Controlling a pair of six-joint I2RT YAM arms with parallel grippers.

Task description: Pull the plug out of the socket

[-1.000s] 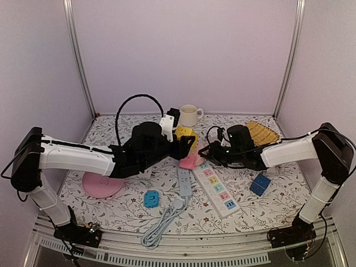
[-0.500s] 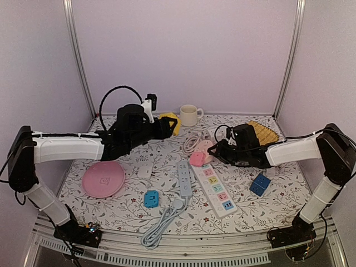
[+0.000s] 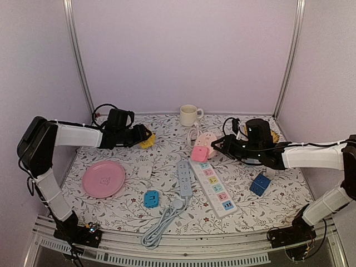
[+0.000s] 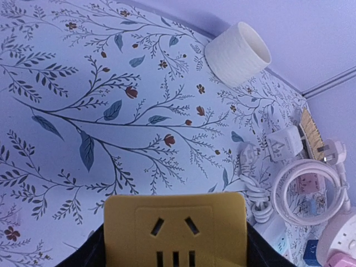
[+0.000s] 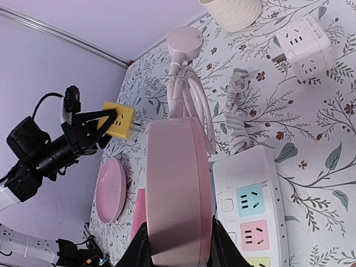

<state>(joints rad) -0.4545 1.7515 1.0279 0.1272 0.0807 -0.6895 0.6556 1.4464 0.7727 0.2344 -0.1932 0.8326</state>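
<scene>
My left gripper moves down toward the open patterned table [image 3: 139, 156] beside the pink plate next and releases the yellow plug, since its bare prongs are clear of the socket.
The yellow cube plug [image 4: 175, 228] sits between the jaws of my left gripper [image 4: 175, 247], which is shut on it. Its socket face looks at the wrist camera. In the top view that plug [image 3: 148, 141] is at the back left of the table, well apart from the pink socket [image 3: 199, 152]. My right gripper [image 5: 178, 239] is shut on the pink round socket [image 5: 178, 189], gripping it edge-on by its two flat faces. From the right wrist view, the yellow plug [image 5: 118, 119] shows its bare prongs, held in the left gripper [image 5: 103, 123].
A white mug [image 3: 189, 115] stands at the back. A white power strip with coloured outlets [image 3: 213, 187] and a grey strip [image 3: 184, 186] lie mid-table. A pink plate [image 3: 104, 179] lies left. Two blue cubes [image 3: 151, 198] [image 3: 260, 184], a white cube adapter [image 5: 303, 47] and coiled white cable [image 4: 308, 192] lie around.
The left arm has swung far left and back, carrying the yellow plug away from the pink socket. The right gripper has shifted slightly right with the pink socket.
</scene>
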